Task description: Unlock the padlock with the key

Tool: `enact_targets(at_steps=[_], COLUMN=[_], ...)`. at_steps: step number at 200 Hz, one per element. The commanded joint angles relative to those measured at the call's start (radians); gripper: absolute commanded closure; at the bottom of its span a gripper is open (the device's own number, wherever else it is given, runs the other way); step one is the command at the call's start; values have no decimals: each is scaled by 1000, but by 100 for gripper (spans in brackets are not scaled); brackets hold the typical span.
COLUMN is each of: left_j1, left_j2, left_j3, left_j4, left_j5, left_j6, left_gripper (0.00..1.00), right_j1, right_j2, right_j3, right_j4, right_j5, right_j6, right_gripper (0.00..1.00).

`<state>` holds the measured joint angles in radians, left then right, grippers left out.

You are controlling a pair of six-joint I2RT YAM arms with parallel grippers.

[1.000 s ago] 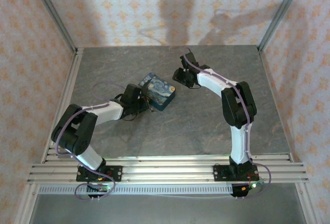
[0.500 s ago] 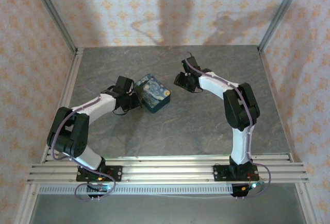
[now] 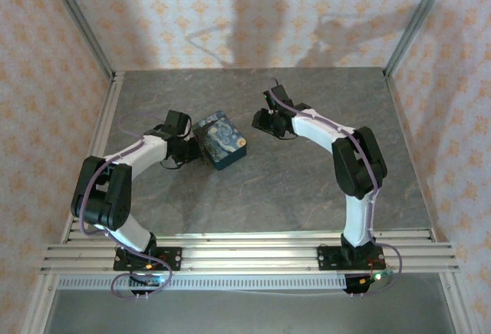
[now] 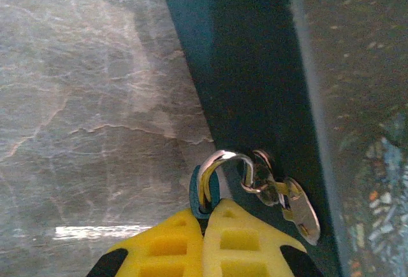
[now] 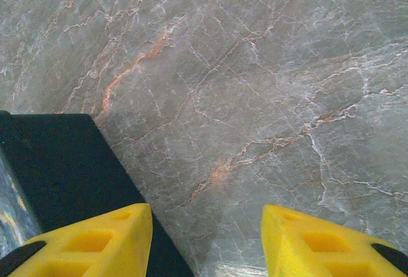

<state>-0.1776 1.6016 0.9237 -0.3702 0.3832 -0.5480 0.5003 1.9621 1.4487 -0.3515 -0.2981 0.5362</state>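
Note:
The padlock should be unhooked next by the robot's left gripper, which should then move up over the box (image 3: 219, 140) and lower to release, because the open tabletop is beyond the box from it.
In the left wrist view my left gripper (image 4: 210, 208) is shut on the padlock (image 4: 222, 156). Its small teal body is pinched between the yellow fingertips. The silver shackle loops up and hooks through a metal hasp (image 4: 298, 208) on the dark side of the blue swirl-painted box (image 4: 255, 67). From above, the left gripper (image 3: 190, 148) sits against the left side of the box (image 3: 219, 140). My right gripper (image 3: 261, 123) is open just right of the box, low over the table. Between its fingers (image 5: 207, 216) is bare stone. The key is out of view.
The grey marble table (image 3: 307, 180) has open room in front of and right of the box. Patterned walls and metal frame posts (image 3: 80, 31) close in the back and sides. A corner of the box (image 5: 57, 162) lies under the right gripper's left finger.
The left arm has swung left and back, dragging the box by the padlock toward the left. The right gripper has followed a little to the left, still open.

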Motion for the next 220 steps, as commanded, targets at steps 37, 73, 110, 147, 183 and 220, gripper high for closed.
enact_targets(at_steps=[37,73,110,147,183,220], left_j1=[50,55,55,52,4,-138], left_j2=[-47,-83,-61,-128,-204,-204], left_j3=[-31,-47,-48,-3,88,193], left_j4=[103,204,203,123,-16,-99], left_j5=[51,84,55,48,40,14], left_j6=[36,-25,-36,28,112,141], left_gripper=[100,100,100,100,100,100], right_j1=[-4,-5,-5,-12,-36,-56], right_j2=[-55,-54,-64,-112,-187,-304], right_j3=[-21,-27,-32,-54,-110,-184], right_j4=[-8,-8,-11,-33,-50,-108], right_j5=[37,40,36,71,113,186], right_j6=[-16,-8,-4,-11,-18,-45], right_gripper=[51,52,52,52,52,51])
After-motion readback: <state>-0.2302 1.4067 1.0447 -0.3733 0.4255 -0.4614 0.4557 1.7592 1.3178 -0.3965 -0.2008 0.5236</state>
